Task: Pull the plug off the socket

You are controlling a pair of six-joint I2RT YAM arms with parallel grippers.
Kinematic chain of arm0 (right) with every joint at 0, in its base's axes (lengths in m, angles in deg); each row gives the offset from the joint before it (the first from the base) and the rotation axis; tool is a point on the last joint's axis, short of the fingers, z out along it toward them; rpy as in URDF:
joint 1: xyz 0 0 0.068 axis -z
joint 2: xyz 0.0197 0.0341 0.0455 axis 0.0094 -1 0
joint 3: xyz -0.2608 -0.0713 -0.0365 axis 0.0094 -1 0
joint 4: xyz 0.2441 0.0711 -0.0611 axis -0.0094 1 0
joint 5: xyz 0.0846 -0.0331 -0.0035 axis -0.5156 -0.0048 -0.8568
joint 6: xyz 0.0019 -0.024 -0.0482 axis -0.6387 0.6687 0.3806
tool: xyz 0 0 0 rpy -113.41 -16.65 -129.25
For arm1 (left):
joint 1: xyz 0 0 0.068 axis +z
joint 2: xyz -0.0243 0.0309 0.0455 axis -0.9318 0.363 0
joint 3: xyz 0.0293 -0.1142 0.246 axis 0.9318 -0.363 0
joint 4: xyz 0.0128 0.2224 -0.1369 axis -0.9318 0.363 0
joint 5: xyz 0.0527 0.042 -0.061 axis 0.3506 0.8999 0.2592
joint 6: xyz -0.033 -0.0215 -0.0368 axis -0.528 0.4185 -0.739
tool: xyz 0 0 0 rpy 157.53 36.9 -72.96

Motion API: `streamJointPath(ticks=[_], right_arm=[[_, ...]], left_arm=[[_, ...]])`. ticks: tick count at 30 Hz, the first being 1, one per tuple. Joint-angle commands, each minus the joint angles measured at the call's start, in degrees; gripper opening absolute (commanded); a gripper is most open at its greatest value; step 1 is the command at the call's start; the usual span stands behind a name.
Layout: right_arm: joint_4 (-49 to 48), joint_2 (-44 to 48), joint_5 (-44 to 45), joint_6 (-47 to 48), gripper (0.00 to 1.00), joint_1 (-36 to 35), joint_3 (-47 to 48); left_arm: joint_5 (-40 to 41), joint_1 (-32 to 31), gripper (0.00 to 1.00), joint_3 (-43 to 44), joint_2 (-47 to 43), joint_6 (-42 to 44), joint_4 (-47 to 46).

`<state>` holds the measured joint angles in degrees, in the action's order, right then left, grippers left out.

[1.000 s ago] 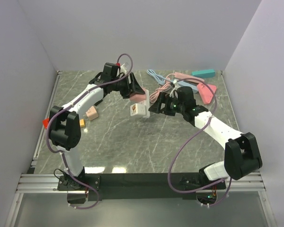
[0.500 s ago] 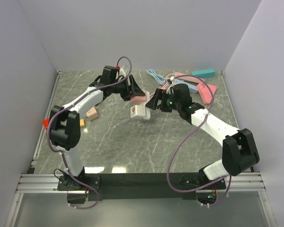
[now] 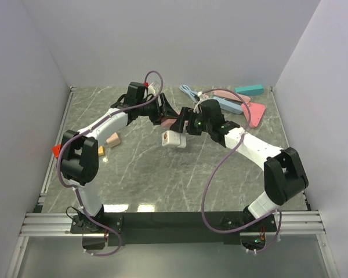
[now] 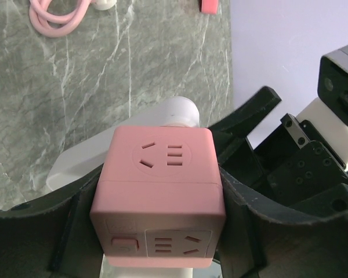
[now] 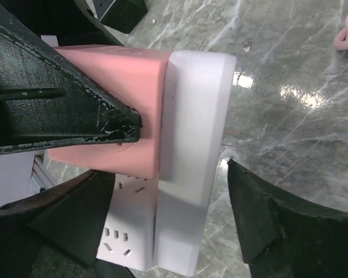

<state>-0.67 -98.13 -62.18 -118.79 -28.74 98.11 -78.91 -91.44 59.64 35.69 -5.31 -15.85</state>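
Note:
The left gripper swings toward the left in the top view next, to the tabletop near the black cube, so the pink cube parts from the white block (image 3: 174,139).
My left gripper (image 3: 166,119) is shut on a pink socket cube (image 3: 170,122), held well above the table. In the left wrist view the cube (image 4: 159,191) fills the space between both black fingers (image 4: 69,231), its outlet faces showing. The plug, a white block (image 3: 174,139) with outlet holes of its own, sits joined flat against the pink cube (image 5: 110,110). My right gripper (image 5: 165,220) is open and straddles the white block (image 5: 191,145). A gap shows between its right finger (image 5: 261,214) and the block.
Pink and blue cables (image 3: 192,95) lie coiled at the back. Beyond them are a teal block (image 3: 249,90) and a pink wedge-shaped piece (image 3: 254,114). A peach adapter (image 3: 112,139) and a small orange piece (image 3: 100,150) lie by the left arm. Walls close in on three sides.
My right arm has swung left toward the left gripper, bringing its jaws around the white block and narrowing them slightly. The left gripper keeps its hold and has barely shifted.

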Motion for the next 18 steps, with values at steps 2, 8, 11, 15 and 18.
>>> streamJointPath(ticks=[2, 8, 11, 15, 18], right_arm=[[2.86, -0.18, 6.29, 0.32, 0.74, -1.04, -0.49], [3.83, -0.36, 10.34, -0.65, 0.23, -0.78, -1.89], [5.23, -0.27, 12.19, -0.12, 0.10, -0.17, -1.99], [7.42, -0.62, 14.29, -0.73, 0.00, 2.03, -2.16], [13.30, -2.46, 19.38, -1.79, 0.00, 4.22, -0.59]], left_arm=[[-4.94, -0.22, 0.00, 1.57, -4.93, -5.17, -8.11], [-5.64, 0.04, 0.00, 1.83, -5.46, -5.70, -8.47], [-6.34, 0.48, 0.00, 1.74, -5.81, -5.61, -8.29], [-7.05, 1.10, 0.00, 1.83, -6.07, -4.56, -7.33], [-5.91, 1.63, 0.00, 2.00, -7.21, -2.11, -4.00]])
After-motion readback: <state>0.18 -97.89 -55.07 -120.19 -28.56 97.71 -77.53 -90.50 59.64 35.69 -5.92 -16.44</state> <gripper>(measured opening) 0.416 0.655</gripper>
